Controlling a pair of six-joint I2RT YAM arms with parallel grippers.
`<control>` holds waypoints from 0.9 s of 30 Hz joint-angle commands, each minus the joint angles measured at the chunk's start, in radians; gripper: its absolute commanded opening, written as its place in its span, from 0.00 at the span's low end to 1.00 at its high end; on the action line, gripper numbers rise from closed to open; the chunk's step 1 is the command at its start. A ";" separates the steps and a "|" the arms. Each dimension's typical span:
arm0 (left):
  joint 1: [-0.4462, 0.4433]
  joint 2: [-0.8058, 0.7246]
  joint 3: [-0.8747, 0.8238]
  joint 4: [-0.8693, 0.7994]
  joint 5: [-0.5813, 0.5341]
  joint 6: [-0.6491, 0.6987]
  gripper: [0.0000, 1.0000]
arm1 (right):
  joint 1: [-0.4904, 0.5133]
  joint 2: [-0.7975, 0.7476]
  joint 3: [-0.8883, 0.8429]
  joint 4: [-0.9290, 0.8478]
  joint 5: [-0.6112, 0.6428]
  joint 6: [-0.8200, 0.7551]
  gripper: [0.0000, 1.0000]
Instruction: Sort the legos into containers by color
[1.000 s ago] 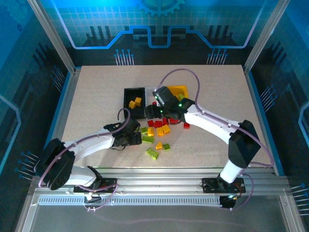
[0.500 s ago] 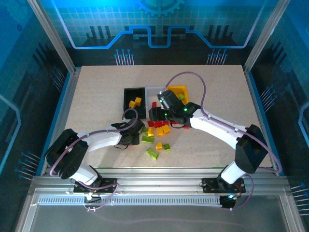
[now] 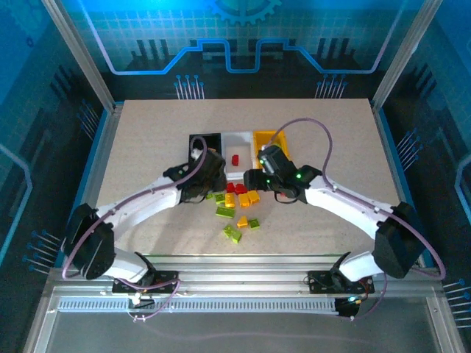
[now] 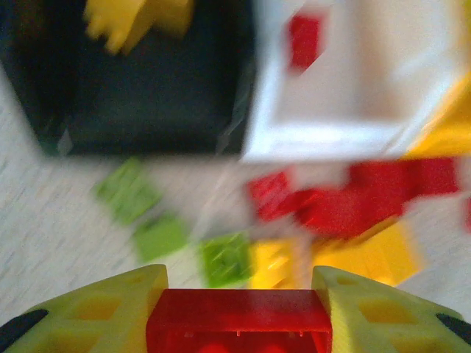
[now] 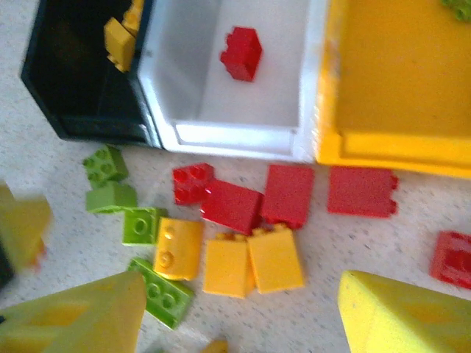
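Note:
I will move my left gripper outward and let go of the red lego over the white bin, which lies outward of that gripper and holds a matching red lego.
My left gripper is shut on a red lego; it hovers by the front of the black bin. The white bin holds one red lego. Yellow legos lie in the black bin, and a green one in the yellow bin. My right gripper is open above the loose pile, over two yellow legos. Red legos and green legos lie in front of the bins.
A few more legos, green and yellow, lie nearer the arms on the beige table. The left gripper and right gripper sit close together over the pile. Metal frame posts stand at the table's corners.
The left arm swung up from the near-left of the pile to the black bin's front, carrying the red lego. The right gripper pulled back off the bins, uncovering the white one.

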 commanded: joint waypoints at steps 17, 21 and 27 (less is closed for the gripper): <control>0.053 0.631 0.775 -0.173 -0.031 0.128 0.73 | -0.062 -0.248 -0.261 -0.088 0.036 0.072 0.76; 0.034 0.539 0.737 -0.129 0.001 0.117 0.89 | -0.117 -0.211 -0.269 -0.074 0.038 0.067 0.80; -0.021 0.293 0.512 -0.020 0.054 0.085 0.99 | -0.197 -0.039 -0.218 0.006 0.006 0.023 0.80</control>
